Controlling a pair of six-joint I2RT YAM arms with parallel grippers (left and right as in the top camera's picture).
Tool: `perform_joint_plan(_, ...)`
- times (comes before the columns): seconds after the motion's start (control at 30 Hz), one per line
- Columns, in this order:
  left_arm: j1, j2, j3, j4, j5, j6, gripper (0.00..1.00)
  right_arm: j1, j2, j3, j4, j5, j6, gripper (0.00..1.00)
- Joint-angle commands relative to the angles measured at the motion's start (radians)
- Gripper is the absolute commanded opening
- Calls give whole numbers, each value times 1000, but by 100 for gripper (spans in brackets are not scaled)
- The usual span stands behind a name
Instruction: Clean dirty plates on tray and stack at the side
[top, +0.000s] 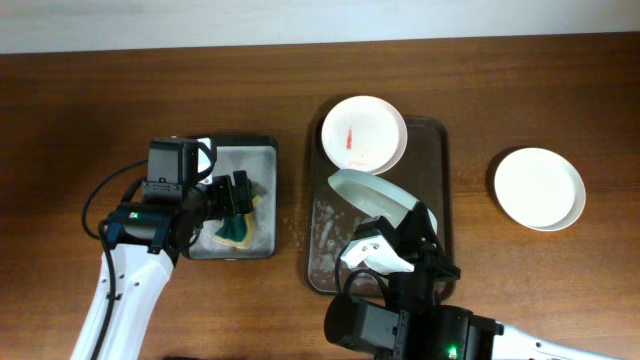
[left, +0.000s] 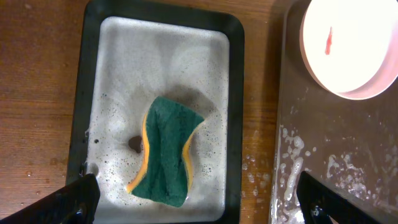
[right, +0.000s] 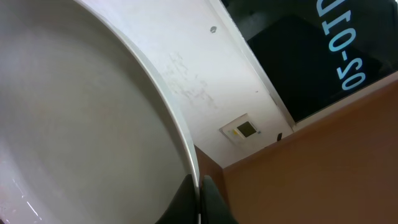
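My right gripper will next swing over the third white plate, level the tilted plate and lower it on top, because the third white plate is already beside the brown tray (top: 436, 200).
The dark brown tray (top: 436, 200) lies at the table's middle, wet with suds. A white plate with a red smear (top: 363, 132) sits at its far end and shows in the left wrist view (left: 348, 50). My right gripper (top: 405, 222) is shut on the rim of a second white plate (top: 368, 190), held tilted above the tray; that plate fills the right wrist view (right: 74, 112) with the fingers (right: 199, 196) pinching its edge. A third white plate (top: 538, 187) rests on the table at the right. My left gripper (left: 199, 214) is open above a green and yellow sponge (left: 166, 149).
The sponge (top: 238, 225) lies in a grey metal tray with black rim (top: 262, 150), spotted with soapy water, left of the brown tray. Suds spot the table between the two trays (top: 292, 225).
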Motion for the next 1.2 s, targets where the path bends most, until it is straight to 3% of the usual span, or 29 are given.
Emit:
perform_joint_plan(0.0,4,-11,18,-1,11,19,99,8,-14,0,1,47,4,4)
perform_joint_plan(0.53,4,-11,18,-1,11,19,99,8,-14,0,1,42,8,4)
perform_joint_plan(0.6,3,-11,18,-1,11,19,99,-2,-14,0,15,-27,95,4)
perform_joint_plan(0.63,3,-11,18,-1,11,19,99,-14,-9,0,44,-124,88,4)
perform_joint_plan(0.67,3,-11,18,-1,11,19,100,-45,6,0,39,-139,-18,4)
perform_joint_plan(0.73,3,-11,18,-1,11,19,100,-112,21,0,45,-12,4,4)
perform_joint_plan(0.77,3,-11,18,-1,11,19,100,-157,24,0,105,-80,8,4)
perform_joint_plan(0.8,3,-11,18,-2,11,19,100,-171,24,0,120,-226,-85,4)
perform_joint_plan(0.83,3,-11,18,-2,11,19,99,-188,26,0,94,-182,-104,4)
perform_joint_plan(0.87,3,-11,18,-2,11,19,100,-214,26,0,94,-116,-29,4)
perform_joint_plan(0.9,3,-11,18,-2,11,19,100,-224,26,0,130,-170,-13,4)
perform_joint_plan(0.93,3,-11,18,-1,11,19,99,-220,26,0,139,-263,-80,4)
perform_joint_plan(0.97,3,-11,18,-2,11,19,99,-227,27,0,105,-197,-106,4)
perform_joint_plan(1.0,3,-11,18,-2,11,19,99,-247,27,0,98,-111,-2,4)
perform_joint_plan(1.03,3,-11,18,-2,11,19,99,-241,28,0,125,-220,-19,4)
perform_joint_plan(1.1,3,-11,18,-2,11,19,99,-246,32,0,91,-212,-18,4)
perform_joint_plan(1.17,3,-11,18,-2,11,19,99,-286,32,0,86,-275,137,4)
